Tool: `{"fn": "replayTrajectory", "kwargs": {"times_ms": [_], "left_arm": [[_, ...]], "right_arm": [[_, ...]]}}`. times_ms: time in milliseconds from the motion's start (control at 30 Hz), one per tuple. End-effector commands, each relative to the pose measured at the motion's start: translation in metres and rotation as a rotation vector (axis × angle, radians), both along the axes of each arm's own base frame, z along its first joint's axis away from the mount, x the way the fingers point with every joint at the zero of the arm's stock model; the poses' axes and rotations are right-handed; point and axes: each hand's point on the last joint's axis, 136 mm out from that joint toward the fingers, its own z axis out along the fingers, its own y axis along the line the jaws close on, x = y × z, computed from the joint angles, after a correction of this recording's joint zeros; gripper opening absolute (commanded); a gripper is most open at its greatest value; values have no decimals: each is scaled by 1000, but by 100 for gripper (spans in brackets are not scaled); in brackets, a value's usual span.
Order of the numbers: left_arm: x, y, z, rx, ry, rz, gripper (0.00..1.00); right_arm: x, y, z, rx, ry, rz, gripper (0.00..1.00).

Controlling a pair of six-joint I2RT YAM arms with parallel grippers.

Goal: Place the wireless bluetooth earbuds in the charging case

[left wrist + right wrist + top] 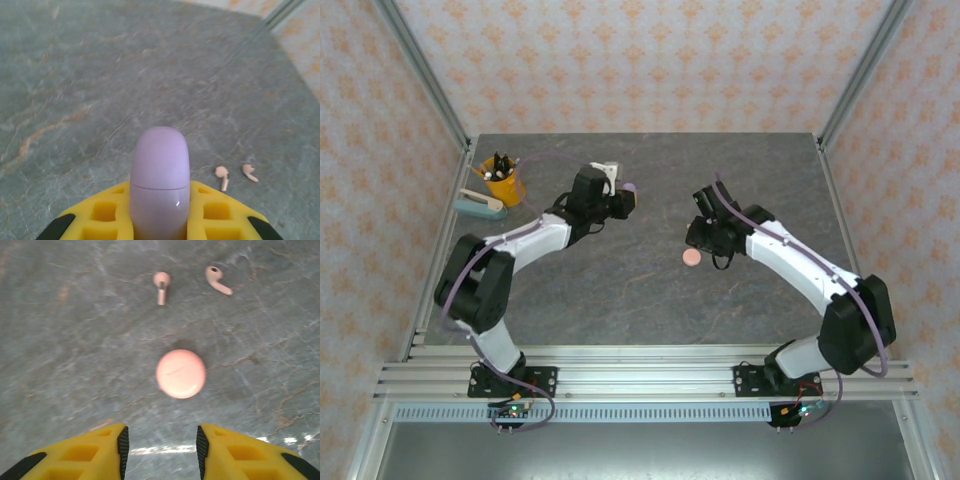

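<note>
The tabletop below my left gripper is bare and clear of the earbuds. I will tip the gripper down and lower the lilac charging case there to let it go.
My left gripper is shut on a lilac charging case, which stands on edge between the yellow fingers with its lid closed. From above, that gripper holds the case over the table's far middle. Two salmon-pink earbuds lie on the table just beyond and to the right. A round pink charging case lies flat and closed ahead of my right gripper, whose jaws stand open and empty. The same earbuds lie past that case. The pink case sits beside the right gripper.
A yellow cup of pens and a teal object stand at the table's far left. Metal frame posts and patterned walls close in the grey stone-patterned table on three sides.
</note>
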Motion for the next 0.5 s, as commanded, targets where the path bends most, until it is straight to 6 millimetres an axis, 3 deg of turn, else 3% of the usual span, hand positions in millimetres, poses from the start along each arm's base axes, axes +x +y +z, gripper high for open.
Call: {"fn": "replayTrajectory", "kwargs": {"times_ms": [0,100,133,200,467], "left_arm": [[0,0,-23,-41,197,39,0],[5,0,-37,-31,284,35,0],[6,0,-55,-18,329,30,0],[10,2,-64,-14,360,30,0],[14,18,-105,-7,534,28,3]], "right_arm": [[10,-13,-18,-66,-25,-64,43],[11,-14,-33,-101,10,-57,45],[11,-14,-37,-109,18,-55,45],[13,-14,-41,-119,23,-52,47],[25,-10,-48,-164,38,-19,64]]}}
